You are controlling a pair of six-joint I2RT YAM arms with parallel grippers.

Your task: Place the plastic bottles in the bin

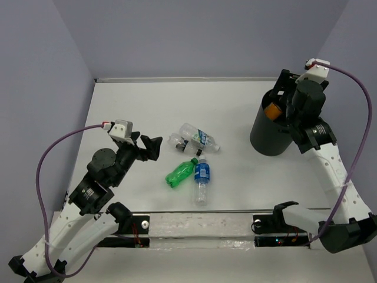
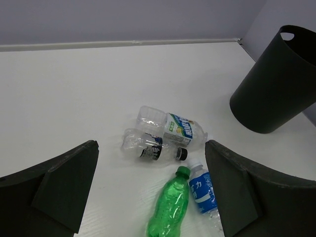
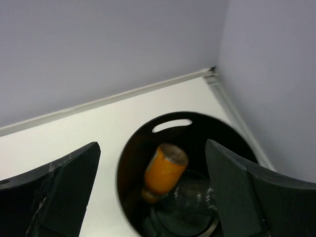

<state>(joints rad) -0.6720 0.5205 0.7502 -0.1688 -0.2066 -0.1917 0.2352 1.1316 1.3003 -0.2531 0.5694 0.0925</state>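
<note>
I will next swing my right gripper back from the bin and down onto the blue label of the clear bottle (image 1: pixel 202 172), as its bin-facing side has open table along it.
Several plastic bottles lie mid-table: a green one (image 1: pixel 179 173) (image 2: pixel 170 209), a clear one with a blue label (image 1: pixel 202 178) (image 2: pixel 204 194), a clear one with a black cap (image 1: pixel 184 144) (image 2: pixel 150 147) and a clear one with a white-green label (image 1: pixel 200 137) (image 2: pixel 173 127). The black bin (image 1: pixel 272 127) (image 2: pixel 274 86) stands at the back right. An orange bottle (image 3: pixel 164 173) (image 1: pixel 271 111) is inside it, cap down, above a clear bottle (image 3: pixel 190 202). My right gripper (image 3: pixel 153 192) (image 1: pixel 293 100) is open and empty over the bin. My left gripper (image 2: pixel 150 195) (image 1: pixel 152 147) is open, left of the bottles.
A transparent strip (image 1: pixel 200 227) runs along the table's near edge between the arm bases. Grey walls close the back and both sides. The bin's oval handle slot (image 3: pixel 171 125) faces the back wall.
</note>
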